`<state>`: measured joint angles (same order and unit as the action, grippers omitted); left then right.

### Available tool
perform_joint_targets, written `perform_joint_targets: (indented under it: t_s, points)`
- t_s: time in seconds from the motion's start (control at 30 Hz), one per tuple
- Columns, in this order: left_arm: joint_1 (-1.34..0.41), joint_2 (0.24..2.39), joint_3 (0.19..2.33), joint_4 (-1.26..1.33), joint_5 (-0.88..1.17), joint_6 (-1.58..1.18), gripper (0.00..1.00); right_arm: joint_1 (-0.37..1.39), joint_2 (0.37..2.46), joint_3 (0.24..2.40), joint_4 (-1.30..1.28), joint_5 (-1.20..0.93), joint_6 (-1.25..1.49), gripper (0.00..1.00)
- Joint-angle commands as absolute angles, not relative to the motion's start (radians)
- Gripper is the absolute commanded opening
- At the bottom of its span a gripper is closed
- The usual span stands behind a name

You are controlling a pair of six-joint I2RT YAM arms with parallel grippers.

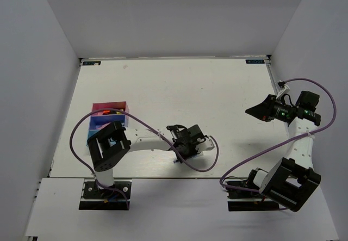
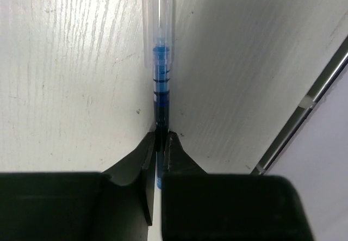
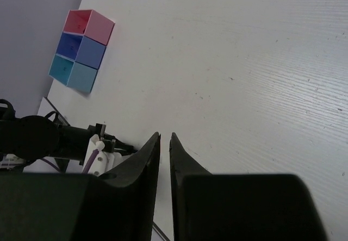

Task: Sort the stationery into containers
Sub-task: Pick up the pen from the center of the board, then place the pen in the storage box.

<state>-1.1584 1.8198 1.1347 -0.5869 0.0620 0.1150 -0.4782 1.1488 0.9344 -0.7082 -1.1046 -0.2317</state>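
The pen (image 2: 159, 91) is low over the table, away from the boxes, so the robot should raise its left gripper, swing it to the teal box and lower it over the box's opening.
My left gripper (image 2: 161, 138) is shut on a thin blue pen (image 2: 159, 91) with a clear cap; the pen points away from me, just over the white table. In the top view this gripper (image 1: 178, 153) is low near the table's front edge, at the middle. The pink container (image 1: 103, 106) and the blue container (image 1: 99, 123) stand at the left, partly behind my left arm; something dark with an orange end lies in the pink one. My right gripper (image 1: 251, 111) hangs above the right side, shut and empty. The right wrist view shows its tips (image 3: 165, 137) and the pink (image 3: 99, 28) and blue (image 3: 89, 51) boxes.
A teal box (image 3: 81, 78) adjoins the blue one. The table's metal front edge (image 2: 310, 99) runs close to the right of the pen. White walls enclose the table on three sides. A purple cable (image 1: 196, 167) loops beside my left gripper.
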Motion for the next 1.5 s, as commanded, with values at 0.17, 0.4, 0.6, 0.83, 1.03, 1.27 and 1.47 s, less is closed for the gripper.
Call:
perform_joint_targets:
  t_s: [0.17,0.4,0.6,0.83,1.03,1.27,1.47]
  points:
    - [-1.065,1.596,1.104,-0.738,-0.018,0.196,0.0,-0.488,1.134,0.931,-0.735,-1.152,-0.265,0.16]
    - [-0.864,1.347,1.111,-0.969,-0.023,0.351,0.0,-0.488,1.135,0.931,-0.744,-1.186,-0.276,0.16]
    - [-0.605,1.143,1.034,-1.0,-0.009,0.527,0.0,-0.488,1.149,0.93,-0.752,-1.212,-0.287,0.17]
    - [-0.246,0.978,0.87,-0.956,0.219,0.753,0.0,-0.491,1.167,0.933,-0.77,-1.261,-0.291,0.17]
    - [-0.065,0.891,0.767,-0.856,0.31,0.897,0.0,-0.495,1.207,0.937,-0.793,-1.284,-0.298,0.17]
    - [-0.008,0.928,0.73,-0.756,0.279,0.925,0.0,-0.508,1.232,0.948,-0.844,-1.312,-0.354,0.17]
    - [0.041,0.95,0.667,-0.692,0.288,0.916,0.0,-0.526,1.249,0.963,-0.9,-1.345,-0.396,0.18]
